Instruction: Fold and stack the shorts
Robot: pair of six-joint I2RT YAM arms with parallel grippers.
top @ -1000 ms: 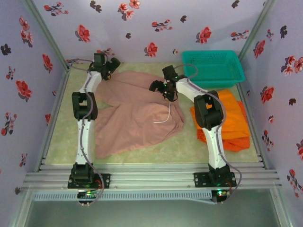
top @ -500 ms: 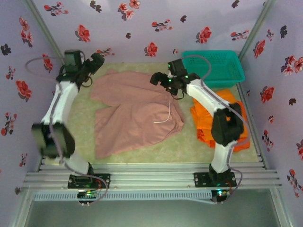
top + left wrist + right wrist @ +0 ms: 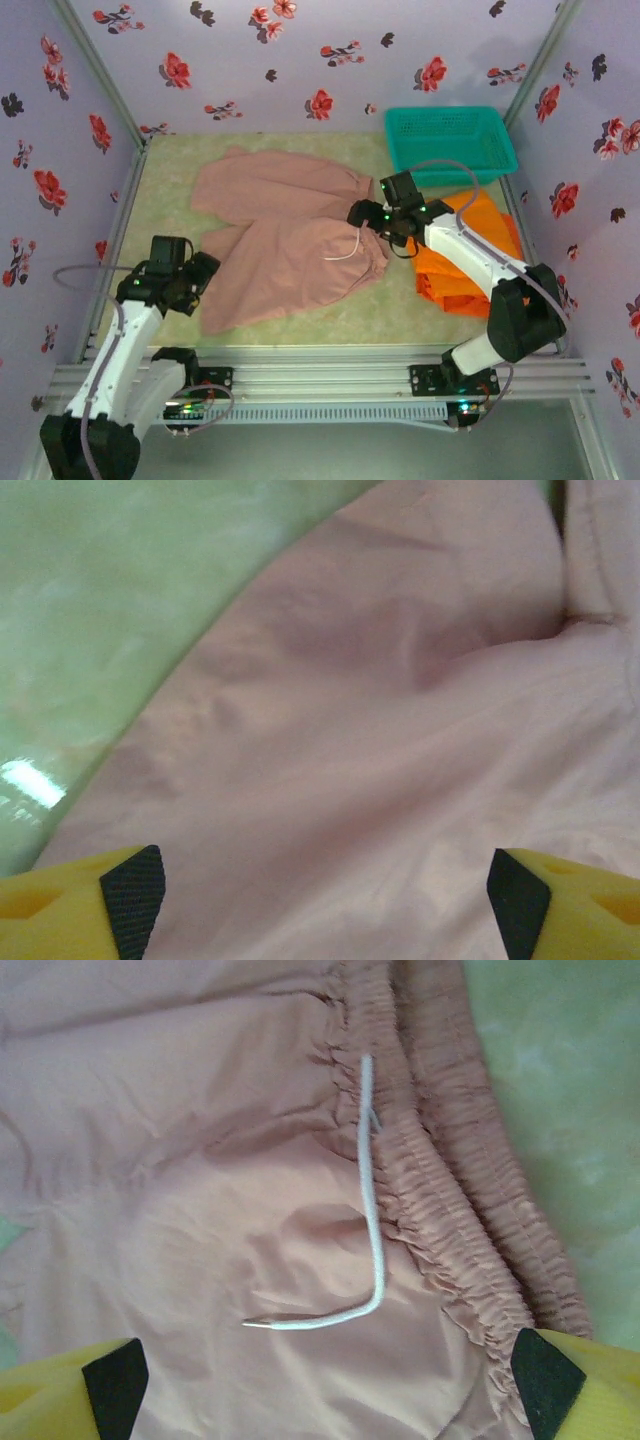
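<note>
My right gripper should next move back and toward the orange shorts, then go down onto the waistband's near end (image 3: 380, 267), which is below and back from the gripper.
The dusty pink-brown shorts (image 3: 280, 225) lie spread flat mid-table, their white drawstring (image 3: 348, 250) resting on the cloth. Folded orange shorts (image 3: 478, 262) lie at the right, partly under the right arm. At the pink shorts' near-left hem my left gripper (image 3: 203, 277) hangs open. In the left wrist view its fingers (image 3: 132, 895) stand wide apart, with pink cloth (image 3: 380, 730) below them. My right gripper (image 3: 368, 216) is over the gathered waistband (image 3: 455, 1200). It is open, and the drawstring (image 3: 372, 1210) lies on the cloth well below its pads (image 3: 116, 1382).
A teal mesh basket (image 3: 452, 142) stands at the back right corner. Flowered walls close in the left, back and right sides. Green table mat (image 3: 160, 200) shows left of the shorts and along the near edge (image 3: 330, 325).
My left arm swung from the back left corner to the shorts' near-left hem. My right arm moved toward the near edge and right, onto the waistband by the drawstring. The pink shorts lie as they did before.
</note>
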